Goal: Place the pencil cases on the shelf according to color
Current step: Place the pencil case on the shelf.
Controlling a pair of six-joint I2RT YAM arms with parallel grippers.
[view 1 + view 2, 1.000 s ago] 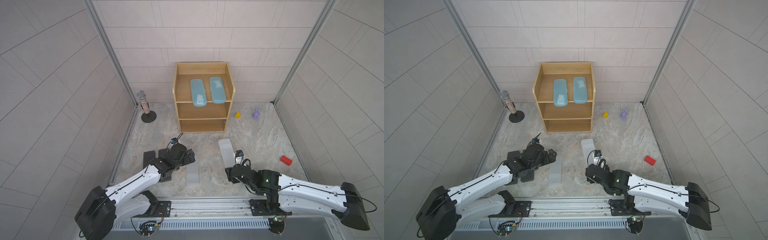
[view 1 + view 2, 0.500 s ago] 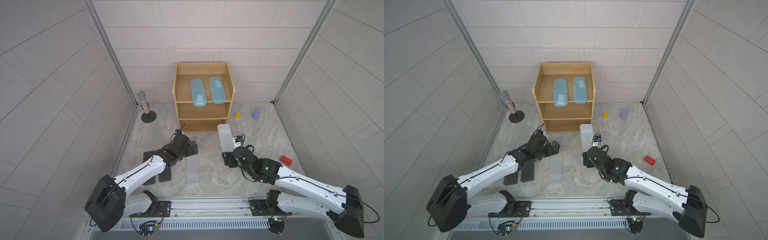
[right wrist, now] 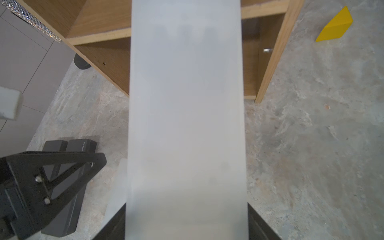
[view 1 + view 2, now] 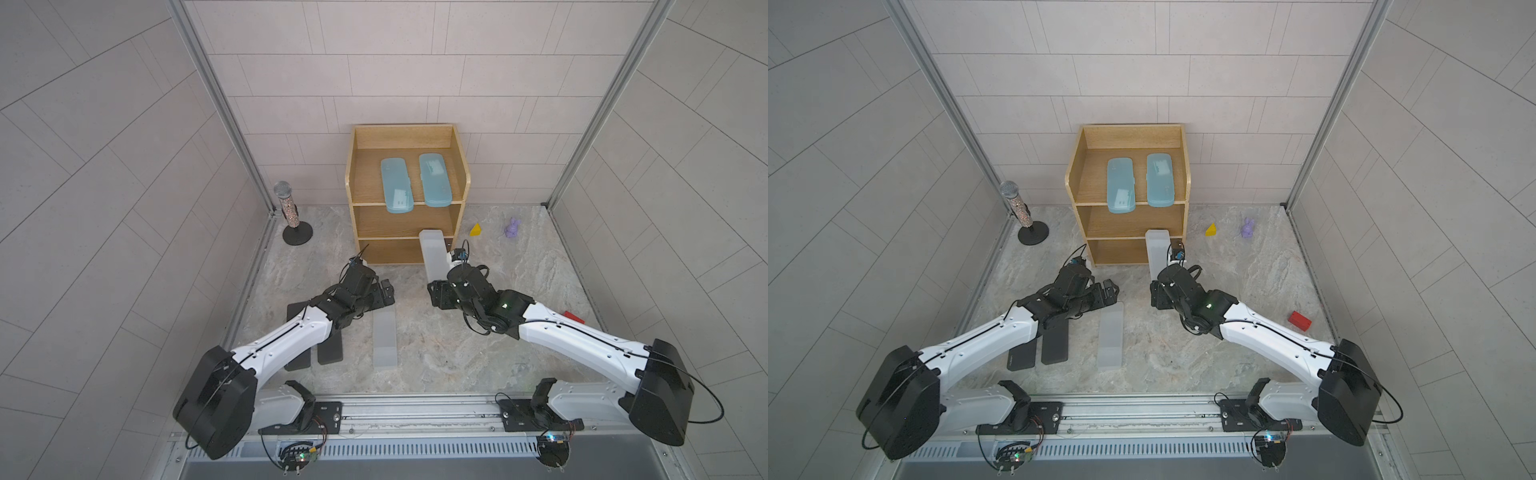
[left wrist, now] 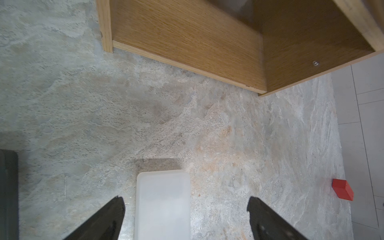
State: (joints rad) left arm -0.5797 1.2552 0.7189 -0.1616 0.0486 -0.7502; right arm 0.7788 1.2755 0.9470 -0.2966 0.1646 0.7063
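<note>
My right gripper carries the frosted case outward onto the shelf's middle level (image 4: 430,220) next and releases the case's near end, as the empty level lies outward of the gripper.
The light-wood shelf (image 4: 365,183) stands at the back wall, with two light-blue pencil cases (image 4: 397,185) (image 4: 434,178) side by side on its top tier. My right gripper (image 4: 441,279) is shut on the near end of a frosted pale-grey case (image 3: 187,104); that case's far end reaches the shelf's front on the right, at the board above the bottom tier. Another frosted case (image 4: 384,336) lies on the floor. My left gripper (image 5: 185,204) hangs open over its far end (image 5: 163,203). Two black cases (image 4: 330,351) (image 4: 297,361) lie partly under my left arm.
A microphone on a round stand (image 4: 291,216) is left of the shelf. A yellow wedge (image 4: 476,230) and a purple figure (image 4: 513,227) sit to its right. A red block (image 4: 573,318) lies near the right wall. Tiled walls close in three sides.
My right arm carried the frosted case forward from mid-floor to the shelf's front. My left gripper moved slightly forward and right, staying over the other frosted case's far end.
</note>
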